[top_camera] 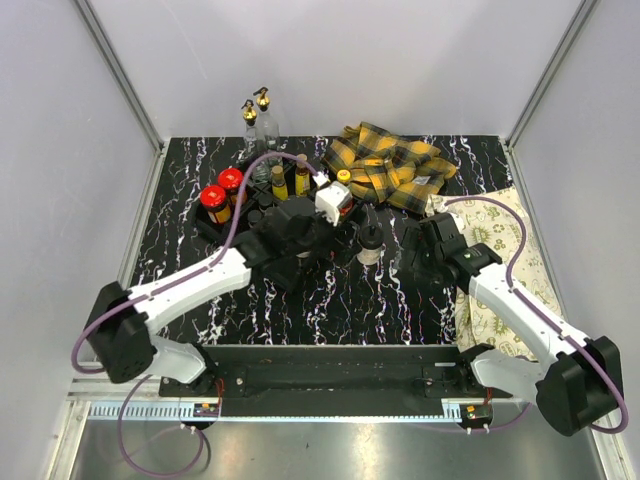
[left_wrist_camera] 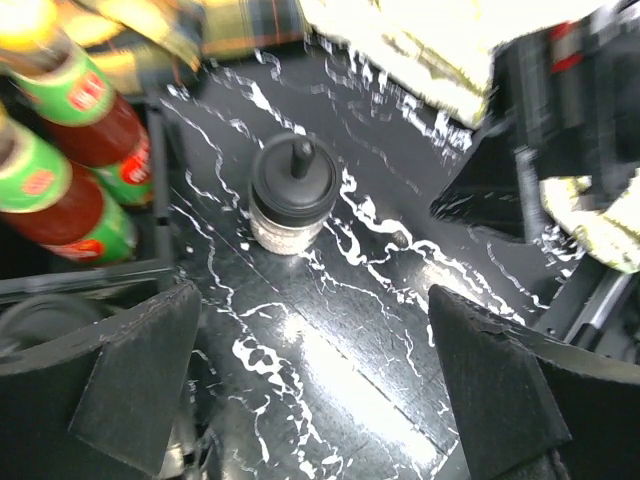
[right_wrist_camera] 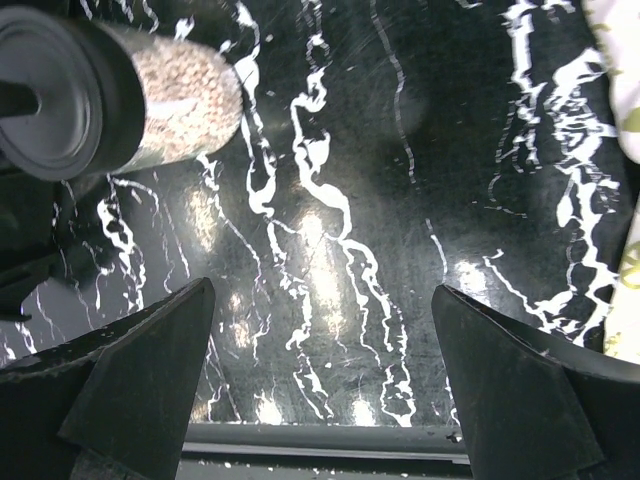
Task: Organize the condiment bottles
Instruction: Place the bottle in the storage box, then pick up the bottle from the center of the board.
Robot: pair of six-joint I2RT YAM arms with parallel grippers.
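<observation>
The shaker's black cap is below my left gripper and to its right in the top view, so I should shift that way and lower both fingers around it.
A black-capped shaker with pale grains stands alone on the black marble table, between my two grippers. It shows in the left wrist view ahead of the open jaws, and at the upper left of the right wrist view. My left gripper is open and empty, just left of it. My right gripper is open and empty, just right of it. Two red-lidded jars and yellow-capped sauce bottles stand in the black tray. Two gold-spouted glass bottles stand in its back corner.
A yellow plaid cloth lies crumpled at the back right, with a yellow cap at its left edge. A pale patterned cloth covers the table's right side under my right arm. White walls close in the table on three sides.
</observation>
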